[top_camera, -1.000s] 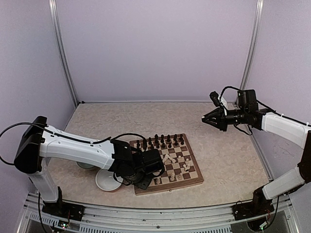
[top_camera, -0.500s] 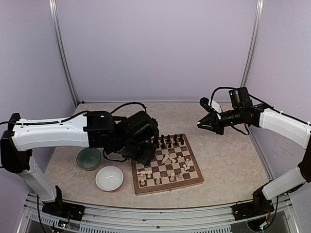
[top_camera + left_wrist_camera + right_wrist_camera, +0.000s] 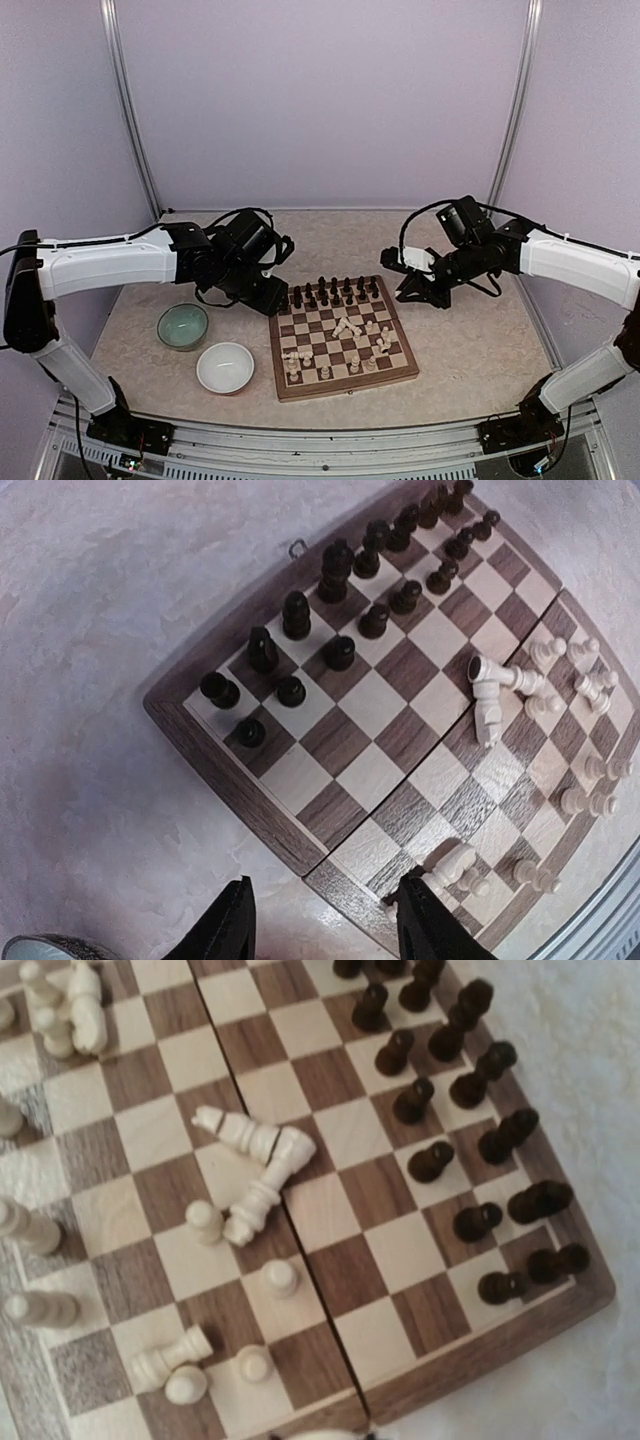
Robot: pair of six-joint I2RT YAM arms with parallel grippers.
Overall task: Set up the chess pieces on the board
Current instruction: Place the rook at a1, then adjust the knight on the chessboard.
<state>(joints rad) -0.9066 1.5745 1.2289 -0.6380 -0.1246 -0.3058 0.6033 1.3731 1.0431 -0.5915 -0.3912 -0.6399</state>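
Observation:
I should next move my right gripper back toward the board's near side and lower the cream piece onto the light near corner square (image 3: 398, 361) (image 3: 103, 1422), because that square is empty.
The board (image 3: 392, 372) lies mid-table. Dark chess pieces (image 3: 330, 292) stand in two rows along its far side, also seen in the left wrist view (image 3: 335, 570) and the right wrist view (image 3: 440, 1040). Cream chess pieces (image 3: 347, 327) are scattered over the middle and near half, some toppled (image 3: 488, 695) (image 3: 255, 1155). My left gripper (image 3: 279, 300) (image 3: 325, 928) hangs open and empty over the board's left edge. My right gripper (image 3: 405, 292) (image 3: 322, 1436) hovers by the far right corner, shut, with a cream sliver that looks like a piece between its tips.
A green bowl (image 3: 183, 326) and a white bowl (image 3: 225, 367) sit left of the board; the green bowl's rim (image 3: 40, 948) shows in the left wrist view. Purple walls and metal posts enclose the table.
My left arm swung from the board's near left corner to its far left edge, and its jaws opened. My right arm came down and leftward to the board's far right corner, staying shut.

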